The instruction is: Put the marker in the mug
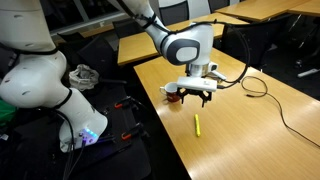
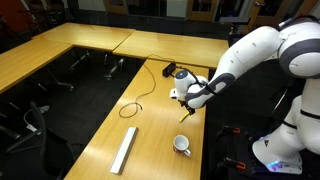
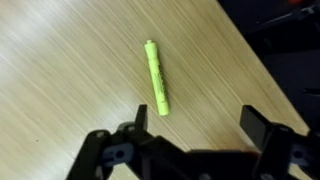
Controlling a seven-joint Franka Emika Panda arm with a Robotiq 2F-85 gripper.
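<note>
The marker's end nearest my fingers lies below them, left in the wrist view, so I will next shift my gripper sideways and down onto it.
The marker (image 3: pixel 156 78) is a short yellow-green stick lying flat on the wooden table. It also shows in both exterior views (image 1: pixel 197 124) (image 2: pixel 184 117). My gripper (image 3: pixel 192 128) is open and empty and hovers above the table. In the wrist view the marker lies just beyond the jaws, nearer the left finger. The gripper also shows in both exterior views (image 1: pixel 193 93) (image 2: pixel 186 96). The mug (image 2: pixel 182 145), white inside with a dark red body, stands upright near the table's edge, apart from the marker. In an exterior view it (image 1: pixel 171 92) is partly hidden behind the gripper.
A thin black looped cable (image 2: pixel 140 97) (image 1: pixel 255 86) lies on the table (image 2: pixel 150 125) on the side away from the robot base. A flat grey bar (image 2: pixel 125 150) lies near the table's end. The table edge (image 3: pixel 262 70) runs close beside the marker.
</note>
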